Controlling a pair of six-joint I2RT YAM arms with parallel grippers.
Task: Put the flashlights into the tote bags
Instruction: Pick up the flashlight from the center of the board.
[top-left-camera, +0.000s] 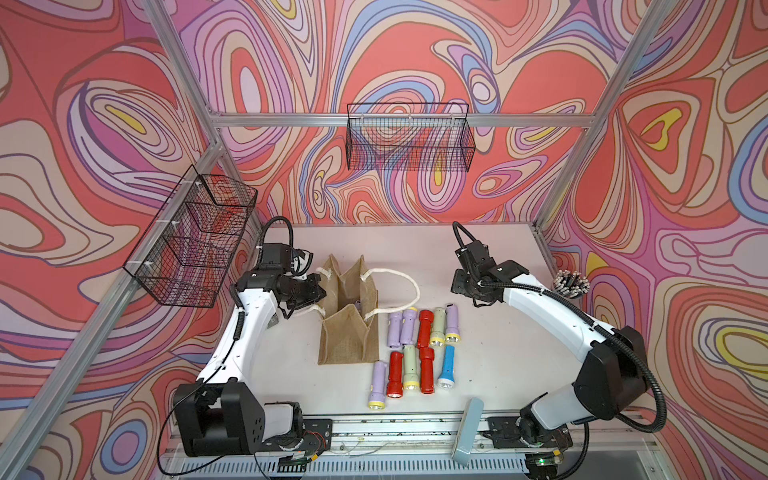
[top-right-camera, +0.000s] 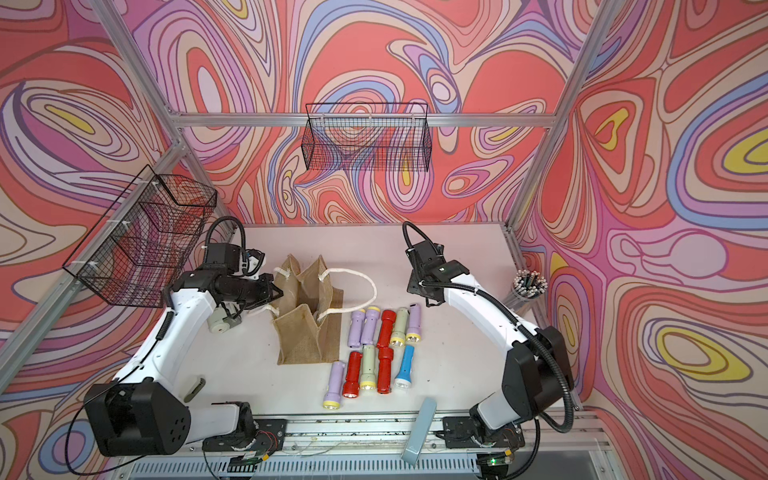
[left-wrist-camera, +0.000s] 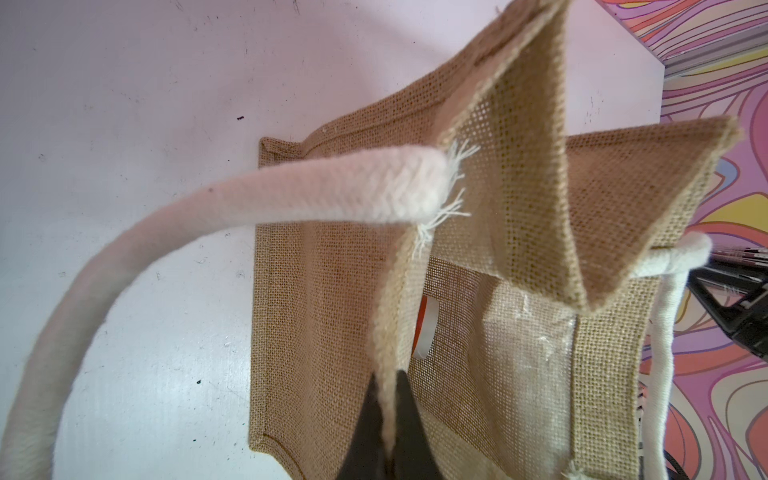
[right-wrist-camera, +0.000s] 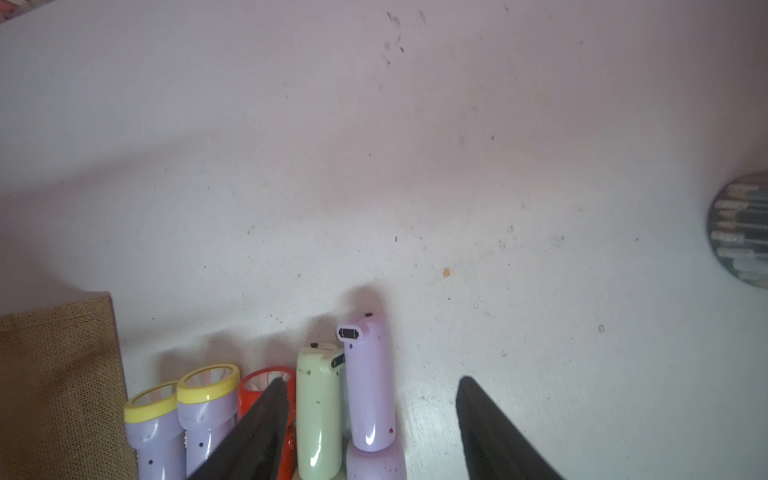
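The lilac flashlight beside the pale green one has bare table on its other side, so my open right gripper needs to go down next around its far end (top-left-camera: 452, 311) (right-wrist-camera: 368, 345) and close.
The tan burlap tote bag (top-left-camera: 349, 336) (top-right-camera: 305, 340) (left-wrist-camera: 332, 291) stands open at the table's middle left, its white rope handles (top-left-camera: 399, 276) hanging loose. My left gripper (top-left-camera: 319, 296) (top-right-camera: 275, 294) (left-wrist-camera: 388, 384) is shut on the bag's left rim. Something red and white (left-wrist-camera: 428, 328) shows inside the bag. Several flashlights lie in two rows right of the bag: lilac (top-left-camera: 395, 328), red (top-left-camera: 424, 328), pale green (top-left-camera: 438, 326) and blue (top-left-camera: 446, 368). My right gripper (top-left-camera: 467, 291) (top-right-camera: 419, 289) (right-wrist-camera: 372, 379) hangs open above the back row's lilac flashlight (right-wrist-camera: 370, 386), holding nothing.
A cup of grey rods (top-left-camera: 571, 284) (right-wrist-camera: 744, 228) stands at the table's right edge. Black wire baskets hang on the back wall (top-left-camera: 409, 137) and the left wall (top-left-camera: 195, 237). A grey-blue flat piece (top-left-camera: 467, 430) leans at the front rail. A pale small device (top-right-camera: 222, 322) lies under my left arm.
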